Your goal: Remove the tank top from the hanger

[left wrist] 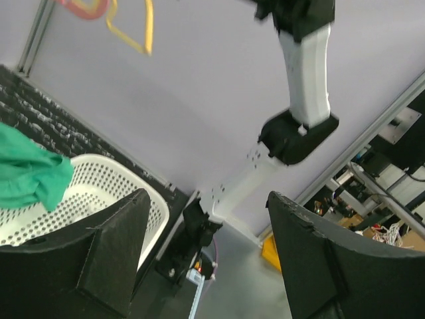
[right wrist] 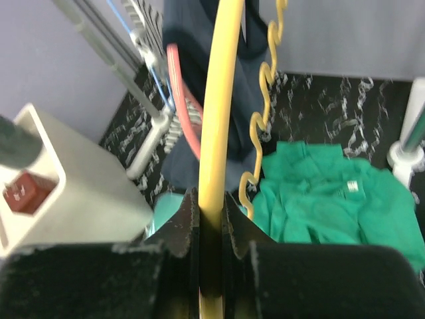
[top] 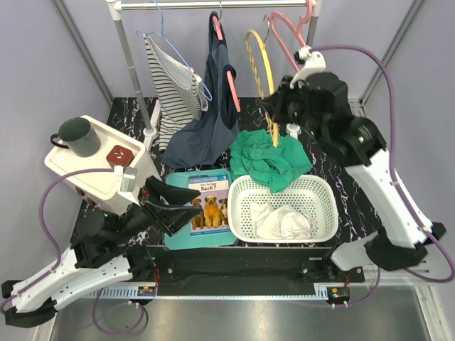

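Note:
My right gripper swings outward toward the bar next and releases the yellow hanger point(top: 257, 67) there, as the green garment is already off.
A bare yellow hanger point(top: 257, 67) hangs on the rail point(top: 185, 4). My right gripper point(top: 274, 119) is shut on its lower end, seen in the right wrist view as a yellow bar point(right wrist: 219, 100) clamped at my gripper point(right wrist: 211, 219). A green garment point(top: 270, 160) lies crumpled below it, on the table and over the rim of the white basket point(top: 323, 186); it also shows in the right wrist view point(right wrist: 325, 206). A navy tank top point(top: 213, 114) hangs on a red hanger point(top: 229, 78). A striped tank top point(top: 174, 89) hangs on a blue hanger. My left gripper point(top: 167, 202) is open and empty, raised above the book.
A white cloth point(top: 281, 222) lies in the basket. A book lies on a teal tray left of it. A white shelf point(top: 92, 174) at the left holds a dark mug point(top: 78, 136) and a red block point(top: 119, 155). An empty pink hanger point(top: 288, 39) hangs at the right.

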`<state>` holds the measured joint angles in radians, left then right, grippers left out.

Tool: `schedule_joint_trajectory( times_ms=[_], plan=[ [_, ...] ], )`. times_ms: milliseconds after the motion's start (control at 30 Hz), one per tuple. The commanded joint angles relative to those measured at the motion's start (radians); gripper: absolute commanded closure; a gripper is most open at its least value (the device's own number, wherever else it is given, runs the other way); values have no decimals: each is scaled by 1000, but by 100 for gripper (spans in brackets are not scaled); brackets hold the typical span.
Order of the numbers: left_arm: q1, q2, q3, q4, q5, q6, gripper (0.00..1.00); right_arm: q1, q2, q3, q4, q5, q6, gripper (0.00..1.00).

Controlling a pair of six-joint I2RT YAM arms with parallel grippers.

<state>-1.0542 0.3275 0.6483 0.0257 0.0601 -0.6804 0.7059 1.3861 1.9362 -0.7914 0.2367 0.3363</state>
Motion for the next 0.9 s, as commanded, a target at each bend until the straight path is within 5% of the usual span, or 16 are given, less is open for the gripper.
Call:
schedule_joint_trajectory(
  times_ms=[0,233,867],
  plan=[
    [-3,-88,-18,-53,49,-11,24,-59,163,263,37,-48,-14,100],
    [-3,-157,24,-214,63,39,24,-187,435,687,-80,-267,76,100],
    [-3,-189,149,-446,86,24,24,-367,464,541,7,-461,322,100]
  ],
)
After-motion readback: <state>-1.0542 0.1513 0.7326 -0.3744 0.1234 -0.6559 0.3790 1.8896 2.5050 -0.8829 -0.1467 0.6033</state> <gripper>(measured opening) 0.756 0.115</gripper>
